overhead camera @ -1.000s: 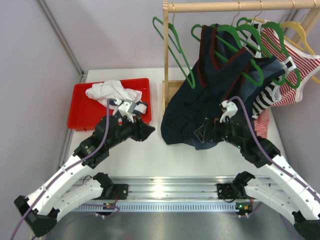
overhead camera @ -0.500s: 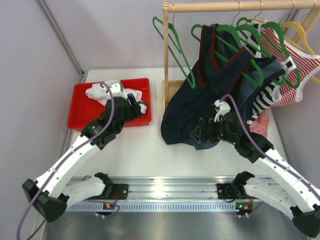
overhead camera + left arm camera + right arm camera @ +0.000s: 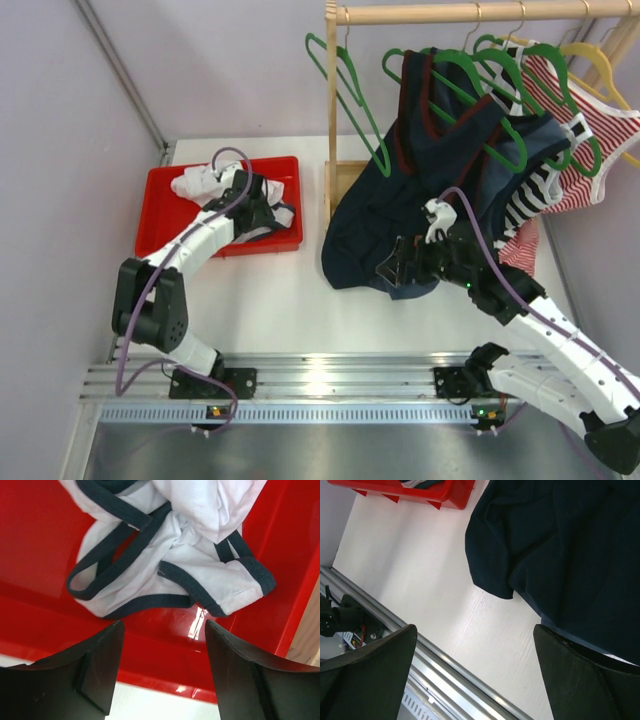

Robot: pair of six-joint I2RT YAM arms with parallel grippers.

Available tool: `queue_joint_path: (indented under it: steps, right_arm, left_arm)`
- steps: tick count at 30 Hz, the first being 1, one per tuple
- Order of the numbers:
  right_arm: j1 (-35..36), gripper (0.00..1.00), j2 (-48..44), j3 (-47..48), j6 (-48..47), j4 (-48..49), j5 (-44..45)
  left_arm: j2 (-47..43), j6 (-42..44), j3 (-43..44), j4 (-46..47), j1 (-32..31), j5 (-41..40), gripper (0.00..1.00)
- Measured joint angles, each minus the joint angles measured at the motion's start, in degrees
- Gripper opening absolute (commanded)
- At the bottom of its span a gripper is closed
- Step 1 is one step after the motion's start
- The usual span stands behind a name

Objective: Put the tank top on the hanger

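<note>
To reach the navy-trimmed flap of the crumpled tank top, my left gripper will lower, shifting toward the wooden post, onto that flap's edge [image 3: 283,216] [image 3: 223,597] first.
The tank top [image 3: 205,183], white with navy trim, lies crumpled in the red tray [image 3: 160,235]. In the left wrist view it [image 3: 175,555] lies just beyond my fingers, its graphic hidden. My left gripper [image 3: 264,203] is open and empty, low over the tray's near right part [image 3: 162,630]. An empty green hanger [image 3: 345,90] hangs at the left end of the wooden rail. My right gripper [image 3: 385,268] is open and empty above the table, beside the hem of the dark navy top [image 3: 474,630].
The dark navy top [image 3: 400,200] hangs on green hangers and drapes onto the table. A red-and-white striped top [image 3: 570,130] and a yellow hanger [image 3: 600,60] hang at the right. The rack's wooden post [image 3: 330,120] stands right of the tray. A metal rail [image 3: 320,385] lines the near edge.
My left arm has reached forward from the table's middle into the red tray, up to the tank top. My right gripper has shifted slightly left.
</note>
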Motion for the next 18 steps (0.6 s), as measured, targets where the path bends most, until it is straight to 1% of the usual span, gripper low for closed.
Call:
queue_joint_path:
  steps: [6,13,16,18]
  right_arm:
    - [0.00,1.00,-0.24,-1.09,0.59,0.35,-0.50]
    - [0.00,1.00,-0.92,-1.46,0.83,0.44,-0.85]
    - [0.00,1.00,-1.09,-1.49,0.83,0.44,-1.03]
    - [0.00,1.00,-1.20,-1.51,0.85,0.44,-1.20]
  left_arm:
    - [5.81,1.53,0.02,7.19,0.85,6.21,0.70]
    - [10.38,2.86,0.13,14.45,0.92,10.56,0.70]
    - [12.87,3.15,0.24,16.83,1.07,11.78,0.68]
    - [14.14,3.30,0.28,18.05,1.20,12.35,0.65]
